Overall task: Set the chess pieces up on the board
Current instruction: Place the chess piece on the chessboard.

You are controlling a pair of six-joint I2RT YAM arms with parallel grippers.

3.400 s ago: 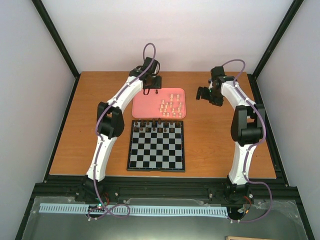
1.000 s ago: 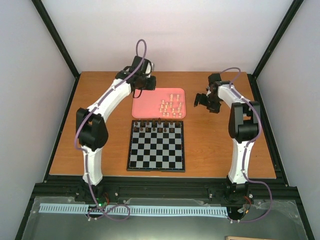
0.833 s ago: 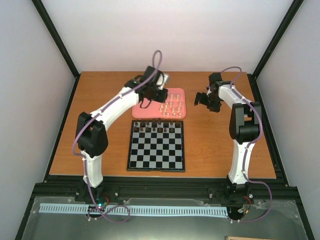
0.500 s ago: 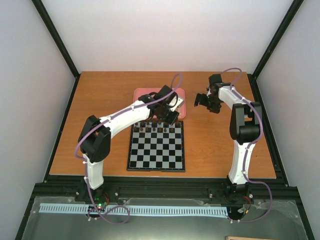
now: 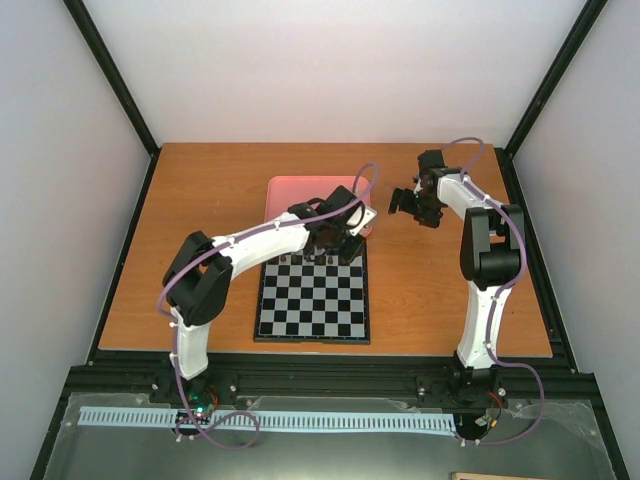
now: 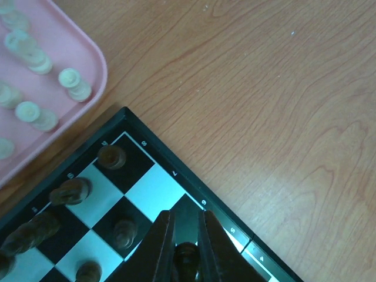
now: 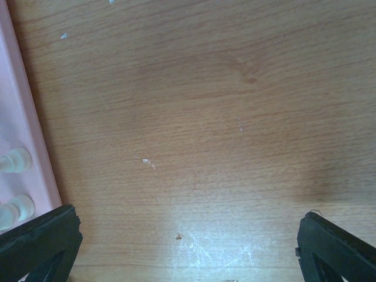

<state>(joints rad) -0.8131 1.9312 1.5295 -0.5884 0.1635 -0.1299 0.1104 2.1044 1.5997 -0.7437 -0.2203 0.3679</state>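
Note:
The second row is empty at this end, so my left gripper will lower the held piece onto the pale square (image 6: 155, 191) beside the dark corner piece and release it.
The board (image 5: 312, 305) lies mid-table with dark chess pieces (image 5: 290, 259) along its far rows. In the left wrist view my left gripper (image 6: 185, 216) is shut on a dark chess piece (image 6: 187, 259), held over a black square at the board's (image 6: 176, 173) far right corner. Other dark pieces (image 6: 111, 157) stand on nearby squares. Pale cream pieces (image 6: 71, 84) stand in the pink tray (image 6: 97, 56). My left gripper (image 5: 338, 247) sits over the board's far right end. My right gripper (image 5: 403, 204) hangs open over bare wood, right of the tray (image 5: 288, 192).
The pink tray's edge (image 7: 26, 126), with two cream pieces (image 7: 14, 160), shows at the left of the right wrist view. My right fingers (image 7: 41, 241) stand wide apart over wood. The left arm covers much of the tray from above.
My left arm has swung from the tray's far left corner, across the tray, to the board's far right corner, gripper still shut. The right arm has hardly moved.

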